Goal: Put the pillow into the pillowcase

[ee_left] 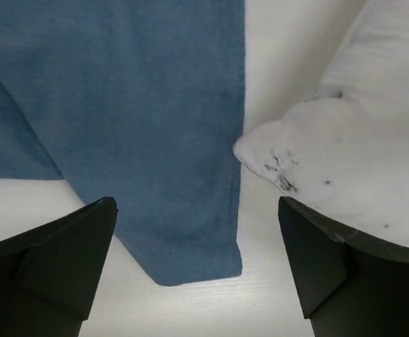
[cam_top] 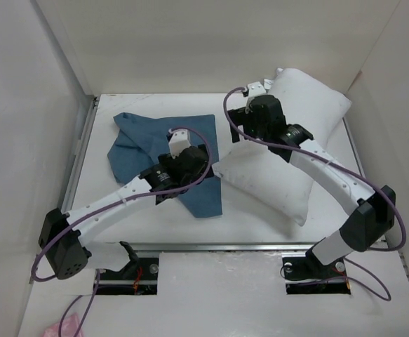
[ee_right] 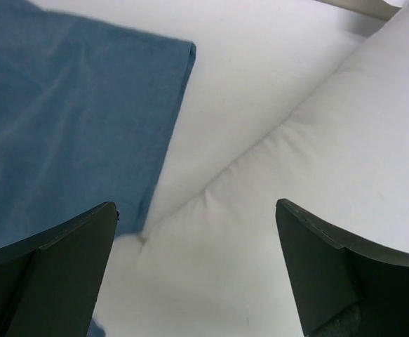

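Observation:
Next I will move my right gripper back and down to pinch the pillow's narrowing part [cam_top: 245, 167] [ee_right: 222, 302] by its smudged corner, as that part of the pillow lies below the gripper and back from it.
The white pillow [cam_top: 288, 165] lies slanted on the right half of the table, its far corner against the back wall. The blue pillowcase [cam_top: 137, 140] lies flat and wrinkled to its left, its right edge touching or tucked under the pillow's left corner. My left gripper [cam_top: 196, 167] is open and empty, above the pillowcase's [ee_left: 141, 105] near right corner beside the pillow's smudged corner [ee_left: 358, 140]. My right gripper [cam_top: 250, 133] is open and empty, above the pillow's [ee_right: 316, 175] left edge, with the pillowcase [ee_right: 71, 119] to its left.
White walls [cam_top: 43, 105] enclose the table on the left, back and right. A metal rail [cam_top: 81, 161] runs along the table's left edge. The arm bases [cam_top: 309, 267] stand at the near edge.

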Controlling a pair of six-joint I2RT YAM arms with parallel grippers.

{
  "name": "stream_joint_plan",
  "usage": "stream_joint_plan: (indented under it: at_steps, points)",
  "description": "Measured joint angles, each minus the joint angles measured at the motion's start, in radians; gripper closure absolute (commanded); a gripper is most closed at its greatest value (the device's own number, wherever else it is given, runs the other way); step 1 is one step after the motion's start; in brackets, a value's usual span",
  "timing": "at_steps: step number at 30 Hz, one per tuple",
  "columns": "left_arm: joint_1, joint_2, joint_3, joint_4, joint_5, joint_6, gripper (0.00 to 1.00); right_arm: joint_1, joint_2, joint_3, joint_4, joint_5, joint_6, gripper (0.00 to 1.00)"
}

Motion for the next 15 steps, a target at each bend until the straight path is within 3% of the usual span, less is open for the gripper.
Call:
stream_joint_plan:
  at_steps: [7,15]
  points:
    - [0.107,-0.14,-0.084,-0.008,0.006,-0.015,0.0,0.141,-0.058,-0.003,-0.285,0.177,-0.048,0.0]
    - [0.154,-0.19,-0.09,0.004,0.045,0.018,0.0,0.158,-0.193,-0.153,-0.502,0.213,0.026,0.0]
